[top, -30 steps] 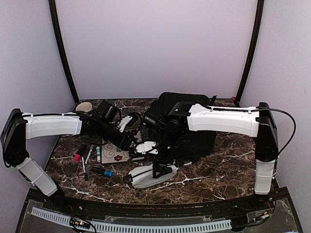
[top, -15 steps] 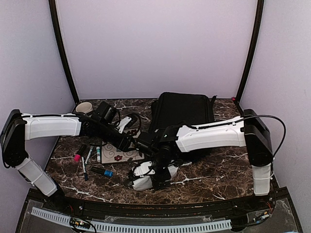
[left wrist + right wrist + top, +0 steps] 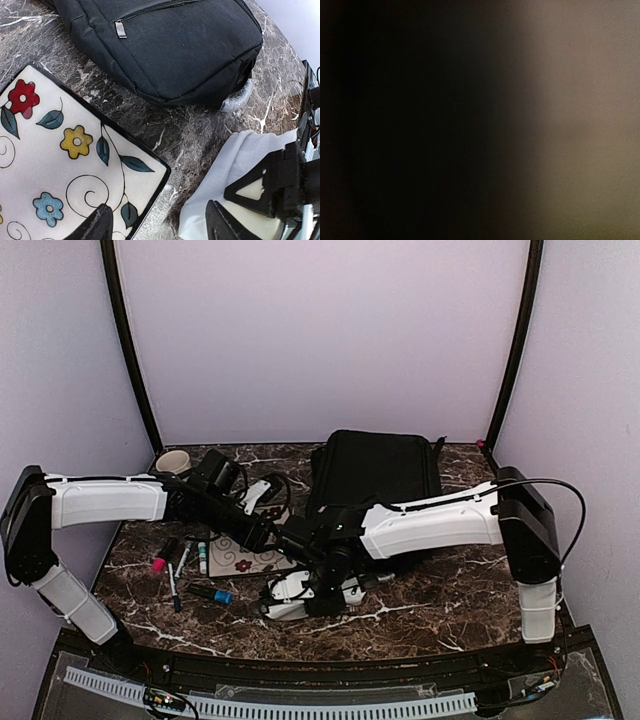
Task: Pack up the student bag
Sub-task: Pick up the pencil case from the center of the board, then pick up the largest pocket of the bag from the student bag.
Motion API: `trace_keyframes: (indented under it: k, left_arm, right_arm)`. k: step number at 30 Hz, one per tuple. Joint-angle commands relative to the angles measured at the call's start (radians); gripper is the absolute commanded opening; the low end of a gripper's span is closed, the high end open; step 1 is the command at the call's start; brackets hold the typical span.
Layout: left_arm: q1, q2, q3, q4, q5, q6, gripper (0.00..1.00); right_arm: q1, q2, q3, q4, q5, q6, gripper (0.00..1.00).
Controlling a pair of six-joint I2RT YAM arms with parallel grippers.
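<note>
The bag's top panel lies flat, so the left gripper should move toward the right in the top view, onto the panel's near edge, and close.
The student bag, black and zipped, lies flat at the back of the table; its near end fills the top of the left wrist view. My left gripper hangs open over bare marble between the corner of a flower-patterned flat board and a white soft pouch. In the top view the left gripper sits just left of my right gripper, which is lowered onto the white pouch. The right wrist view is dark and blurred. One black right finger rests on the pouch.
Several markers lie left of the board, among them a pink-capped one and a blue-capped one. A beige cup stands at the back left corner. Purple walls close the table on three sides.
My right arm has swung down and to the left onto the white pouch, uncovering the bag, and its jaws have been narrowing. The left arm has stayed put.
</note>
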Motion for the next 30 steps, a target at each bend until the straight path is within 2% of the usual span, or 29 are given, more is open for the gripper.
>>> trace_keyframes:
  k: [1,6,9,17,22,27,30]
  left_arm:
    - [0.006,-0.050,0.011,-0.017,-0.016,0.037,0.65]
    - [0.006,-0.050,0.041,-0.038,-0.046,0.069,0.65]
    - [0.007,-0.041,0.068,-0.050,-0.055,0.090,0.65]
    - [0.004,0.052,0.190,-0.062,-0.005,0.120,0.63]
    - [-0.047,0.154,0.308,-0.068,0.071,0.196,0.56]
    - [-0.183,0.263,0.429,-0.095,-0.073,0.373,0.57]
    - [-0.232,0.329,0.482,-0.098,-0.101,0.456,0.58]
  right_arm:
    - [-0.029,-0.093,0.026,-0.092,-0.093,0.016,0.40]
    - [-0.087,-0.180,0.040,-0.200,-0.208,0.022,0.29]
    - [-0.127,-0.240,0.016,-0.260,-0.274,-0.006,0.27]
    - [-0.294,-0.409,-0.091,-0.316,-0.304,-0.028,0.22]
    - [-0.467,-0.517,-0.110,-0.351,-0.243,-0.068,0.20]
    - [-0.723,-0.604,-0.107,-0.384,-0.257,-0.128,0.20]
    - [-0.861,-0.644,-0.152,-0.361,-0.281,-0.140,0.20]
